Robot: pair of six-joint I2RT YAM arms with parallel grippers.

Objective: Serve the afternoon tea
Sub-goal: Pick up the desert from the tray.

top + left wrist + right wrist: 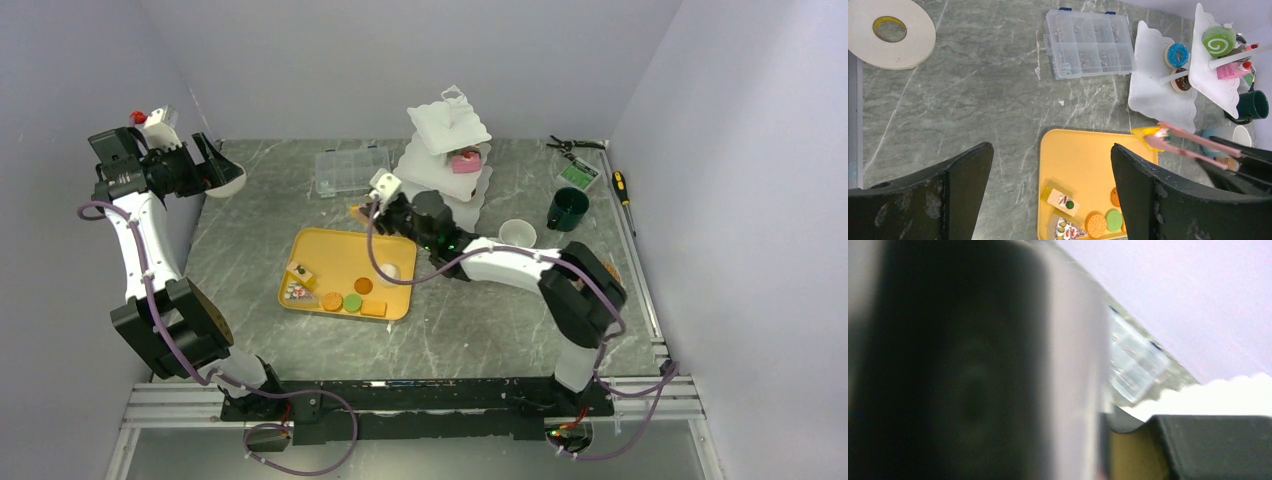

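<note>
My right gripper should next swing to its right in the top view, over the mug-side edge of the stand's bottom shelf, and let go of the yellow dessert slice there.
The white three-tier stand (450, 160) carries a blue donut (1177, 54), a chocolate donut (1180, 82), a green swirl cake (1218, 41) and a pink cake slice (465, 160). My right gripper (383, 208) is shut on the pink tongs (1198, 146), which pinch a yellow cake slice (1152, 136) above the far right corner of the yellow tray (340, 250). On the tray lie cake slices (1060, 198) and round biscuits (1095, 224). A white mug (517, 233) and a dark-green mug (567, 208) stand right of the stand. My left gripper (213, 162) hangs open and empty, high at the far left.
A clear compartment box (352, 170) sits left of the stand. A white tape roll (890, 30) lies at the table's far left corner. Pliers (575, 145), a green card (578, 175) and a screwdriver (622, 187) lie at the far right edge.
</note>
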